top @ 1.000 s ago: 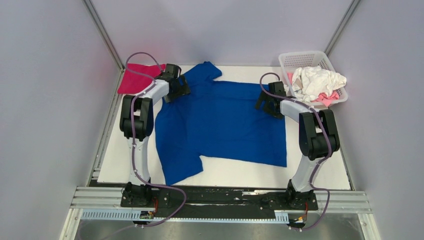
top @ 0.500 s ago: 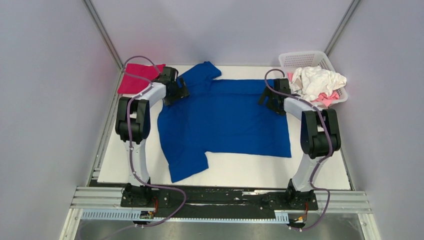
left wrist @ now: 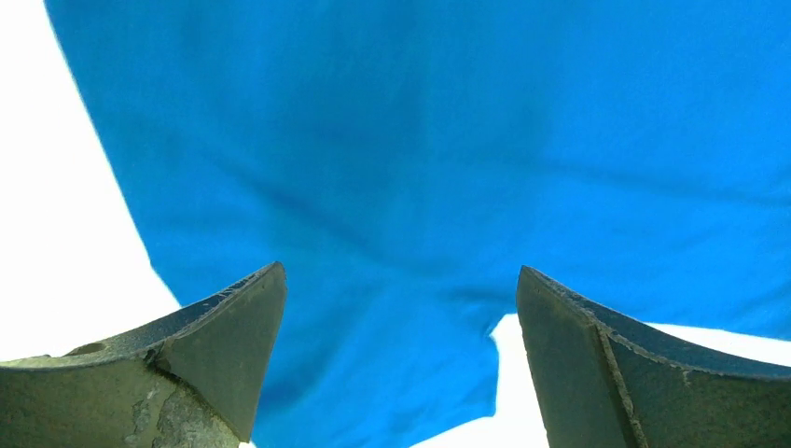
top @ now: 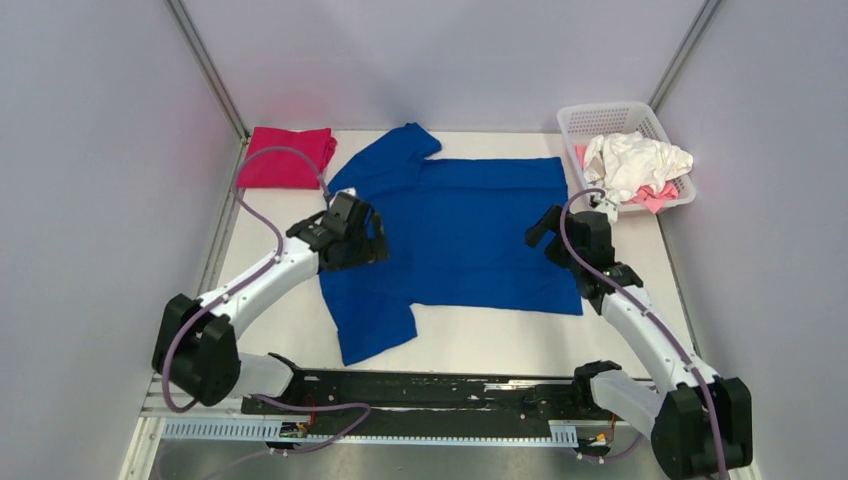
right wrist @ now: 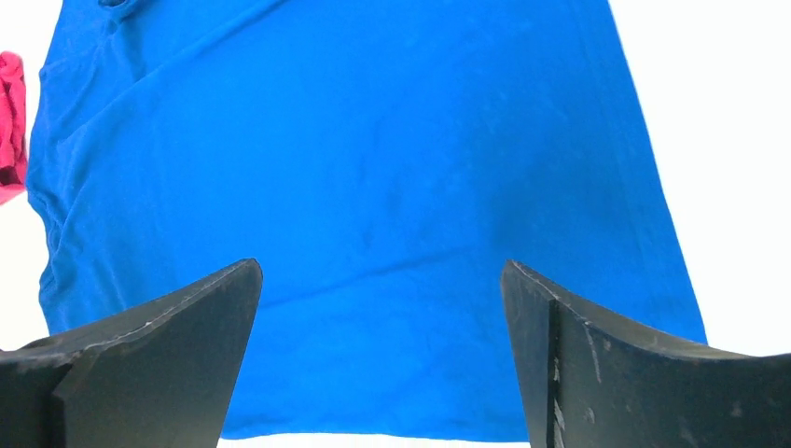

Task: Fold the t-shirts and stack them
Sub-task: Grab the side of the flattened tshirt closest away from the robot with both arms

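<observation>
My left gripper moves back toward the base and down onto the hem's outer corner [top: 346, 360] on the near sleeve next, since that sleeve juts from the shirt's body.
A royal-blue t-shirt [top: 450, 235] lies spread flat on the white table, plain side up, with no graphic showing. My left gripper [top: 368, 245] is open and empty above the shirt's left side, near the sleeve; in the left wrist view [left wrist: 401, 289] blue cloth [left wrist: 420, 140] fills the space between the jaws. My right gripper [top: 543, 232] is open and empty above the shirt's right edge; it also shows in the right wrist view [right wrist: 381, 280] over the blue cloth [right wrist: 373, 140]. A folded magenta t-shirt [top: 290, 156] lies at the back left.
A white basket [top: 605, 113] stands at the back right, holding a crumpled white shirt [top: 635, 160] and a pale pink one [top: 655, 195]. Grey walls close in the table on three sides. The magenta shirt's edge [right wrist: 9, 121] shows in the right wrist view.
Both grippers have left the shirt's far edge and drawn back toward the near side, now over its middle. The shirt shifted slightly away, then stayed flat.
</observation>
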### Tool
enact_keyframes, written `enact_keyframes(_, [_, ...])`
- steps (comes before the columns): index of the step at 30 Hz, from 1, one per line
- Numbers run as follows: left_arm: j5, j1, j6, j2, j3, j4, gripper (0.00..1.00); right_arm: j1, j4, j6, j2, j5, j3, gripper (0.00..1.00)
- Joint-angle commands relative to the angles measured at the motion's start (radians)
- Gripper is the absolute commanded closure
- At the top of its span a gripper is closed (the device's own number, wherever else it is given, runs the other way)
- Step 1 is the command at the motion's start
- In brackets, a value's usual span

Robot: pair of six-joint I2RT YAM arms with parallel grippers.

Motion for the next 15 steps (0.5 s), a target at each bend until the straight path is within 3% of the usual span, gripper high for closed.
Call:
enact_keyframes(1, [-0.082,-0.09,-0.171,-0.141,-0.149,-0.221,0.0,-0.012,0.03,0.105,-0.14,0.067,-0.118,0.0])
enact_keyframes(4, [-0.072,-0.189,-0.27,-0.249,-0.246,-0.348,0.0,-0.017,0.031,0.099,-0.207,0.089,-0.154,0.0])
enact_keyframes(8, [-0.021,-0.347,-0.402,-0.327,-0.348,-0.386,0.04,-0.02,0.03,0.09,-0.243,0.083,-0.165,0.0])
enact_keyframes(15, [-0.014,-0.46,-0.497,-0.267,-0.4,-0.385,0.18,-0.021,0.029,0.08,-0.216,0.093,-0.166,0.0])
